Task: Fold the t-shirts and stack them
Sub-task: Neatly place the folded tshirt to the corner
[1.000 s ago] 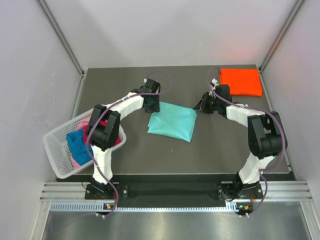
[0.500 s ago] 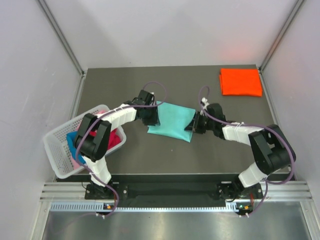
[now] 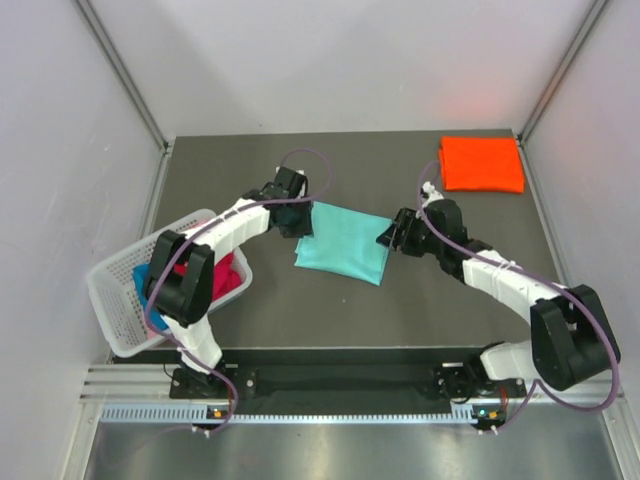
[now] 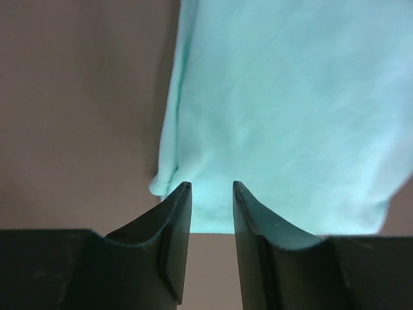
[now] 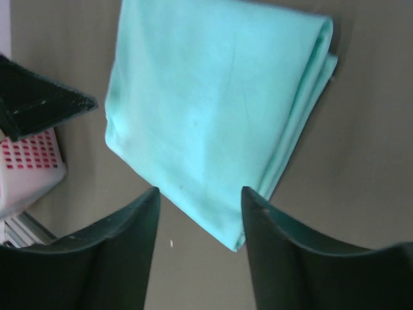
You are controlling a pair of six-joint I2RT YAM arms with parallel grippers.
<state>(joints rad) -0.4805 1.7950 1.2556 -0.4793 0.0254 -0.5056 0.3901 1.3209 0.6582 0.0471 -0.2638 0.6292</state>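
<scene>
The teal t-shirt has its near corner under my right gripper, so next my right gripper needs to move down and outward onto the middle of its layered side edge (image 3: 386,250) (image 5: 290,143).
A folded teal t-shirt (image 3: 343,243) lies flat mid-table; it also shows in the left wrist view (image 4: 284,110) and the right wrist view (image 5: 213,110). My left gripper (image 3: 298,226) is at its left edge, slightly open and empty (image 4: 211,187), fingertips just short of the cloth. My right gripper (image 3: 387,238) is at its right edge, half open and empty (image 5: 200,192), with the shirt's corner between the tips. A folded orange t-shirt (image 3: 482,164) lies at the back right. A magenta-red shirt (image 3: 232,278) and a bit of blue one (image 3: 142,273) sit in the basket.
The white lattice basket (image 3: 105,290) stands tilted at the table's left edge, partly under my left arm; its corner shows in the right wrist view (image 5: 29,171). Walls enclose the table at left, right and back.
Both grippers came in from the back to the teal shirt's side edges, then drew slightly back and apart. The shirt now lies flatter, shifted little.
</scene>
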